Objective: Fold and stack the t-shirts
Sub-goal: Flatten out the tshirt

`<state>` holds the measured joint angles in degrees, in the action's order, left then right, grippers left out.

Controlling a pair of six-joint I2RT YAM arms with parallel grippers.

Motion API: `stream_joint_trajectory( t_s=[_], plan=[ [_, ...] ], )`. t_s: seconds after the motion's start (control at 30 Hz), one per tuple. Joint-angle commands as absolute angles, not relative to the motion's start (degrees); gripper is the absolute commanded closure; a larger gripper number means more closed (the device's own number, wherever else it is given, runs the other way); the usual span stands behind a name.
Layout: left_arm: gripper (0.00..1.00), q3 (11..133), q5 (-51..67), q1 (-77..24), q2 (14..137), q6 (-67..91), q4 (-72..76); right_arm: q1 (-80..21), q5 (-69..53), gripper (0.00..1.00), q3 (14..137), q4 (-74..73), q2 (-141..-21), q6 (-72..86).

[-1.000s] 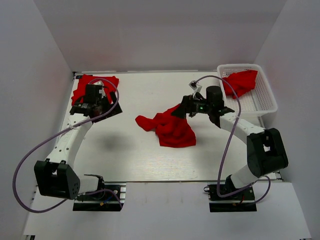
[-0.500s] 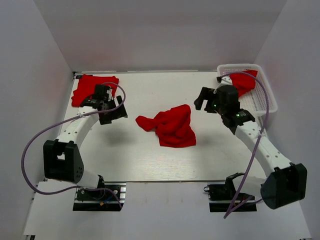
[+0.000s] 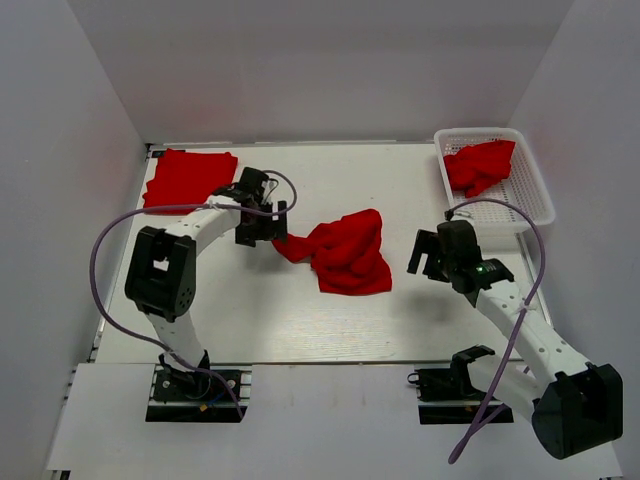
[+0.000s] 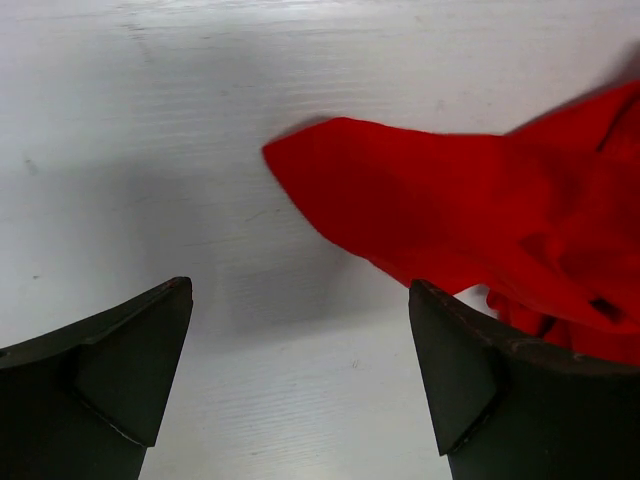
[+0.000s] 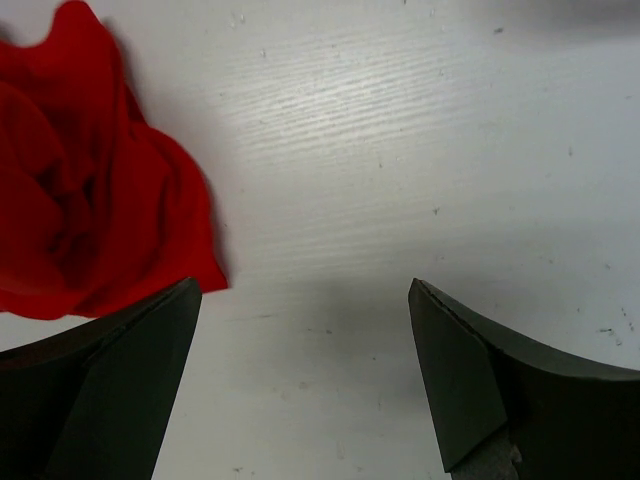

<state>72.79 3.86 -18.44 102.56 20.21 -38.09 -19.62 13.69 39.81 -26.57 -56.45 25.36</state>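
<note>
My left gripper will go down next onto the crumpled t-shirt's narrow tip [image 3: 284, 246] [image 4: 312, 163] and close there, because that tip sticks out from the crumpled t-shirt.
A crumpled red t-shirt [image 3: 340, 252] lies in the middle of the white table [image 3: 300, 320]. It also shows in the left wrist view [image 4: 480, 215] and the right wrist view [image 5: 90, 210]. A folded red t-shirt [image 3: 188, 177] lies at the back left corner. Another red t-shirt [image 3: 480, 165] sits bunched in the white basket [image 3: 530, 200] at the back right. My left gripper [image 3: 268, 228] is open and empty, just left of the crumpled shirt's left tip. My right gripper [image 3: 425, 255] is open and empty, over bare table to the right of that shirt.
Grey walls enclose the table on three sides. Purple cables loop from both arms. The arm bases stand on the near edge.
My left gripper has swung right from the folded shirt to the crumpled shirt's left tip. My right gripper moved away from the crumpled shirt and pulled back to the right and nearer.
</note>
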Motion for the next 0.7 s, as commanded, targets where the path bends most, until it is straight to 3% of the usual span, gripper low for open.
stream_joint_trajectory(
  t_s=[0.0, 0.23, 0.4, 0.5, 0.53, 0.67],
  plan=[
    [0.00, 75.1, 2.5, -20.2, 102.2, 15.5, -36.6, -19.3, 11.3, 0.10, 38.7, -26.3, -54.7, 25.7],
    [0.00, 76.8, -1.7, -22.0, 108.5, 14.7, -37.7, -19.8, 9.8, 0.10, 38.8, -25.2, -56.2, 25.0],
    [0.11, 76.8, -2.9, -22.5, 110.5, 15.2, -36.4, -19.7, 6.3, 0.11, 37.0, -22.9, -57.2, 25.1],
    [0.23, 76.8, -2.4, -23.0, 111.6, 15.2, -34.7, -19.9, 4.7, 0.12, 36.0, -20.8, -57.8, 24.3],
    [0.33, 76.8, -1.9, -23.0, 111.6, 15.2, -34.7, -20.0, 3.4, 0.12, 35.7, -20.3, -58.4, 24.0],
    [0.53, 75.5, -0.8, -23.0, 112.8, 14.6, -33.5, -20.1, 3.3, 0.14, 34.9, -18.7, -60.0, 24.5]
  ],
)
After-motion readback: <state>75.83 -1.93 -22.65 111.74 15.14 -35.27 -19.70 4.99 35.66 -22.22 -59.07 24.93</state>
